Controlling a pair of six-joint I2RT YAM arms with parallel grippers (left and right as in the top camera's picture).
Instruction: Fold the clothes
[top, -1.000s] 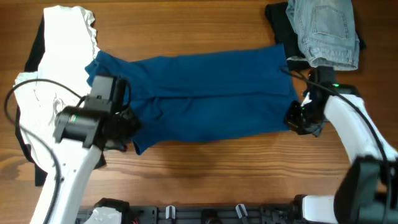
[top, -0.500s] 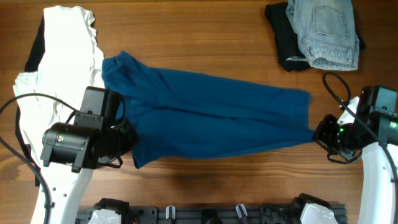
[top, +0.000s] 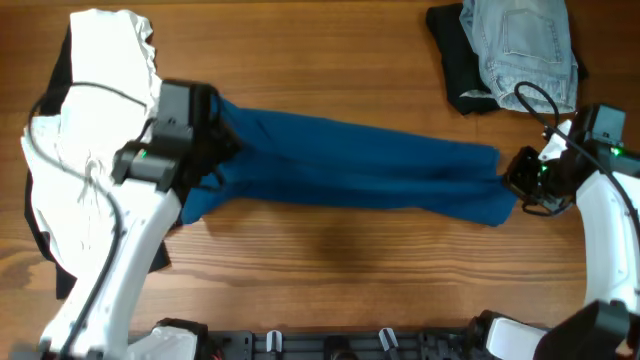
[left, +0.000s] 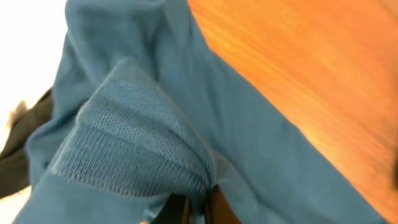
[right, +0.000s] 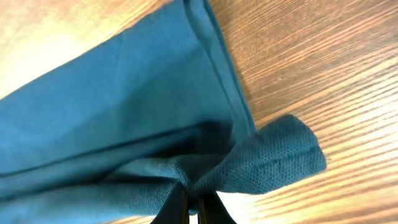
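Observation:
The blue shirt is stretched into a long piece of cloth, so my left gripper needs to lower onto the shirt's end near the white garment next and let go of the shirt's ribbed hem (left: 130, 149).
The deep-blue knit shirt (top: 350, 165) is stretched into a long narrow band across the wooden table (top: 330, 50). My left gripper (top: 215, 150) is shut on its left end; in the left wrist view the ribbed hem (left: 130, 149) bunches over the closed fingers (left: 196, 208). My right gripper (top: 515, 178) is shut on its right end, where the right wrist view shows pinched blue cloth (right: 249, 162) between the fingers (right: 194, 208). A white garment (top: 95, 110) lies at the left over black cloth. Light-blue denim (top: 525, 50) lies on a black garment (top: 460, 60) at the back right.
The left arm lies partly over the white garment, with its cable looping above it. The table's front edge carries the arm mounts (top: 340, 342). Bare wood shows in front of and behind the blue shirt.
Both grippers kept the shirt stretched in a narrow band. The left gripper moved down and toward the back of the table. The right gripper swung outward to the right, then back slightly.

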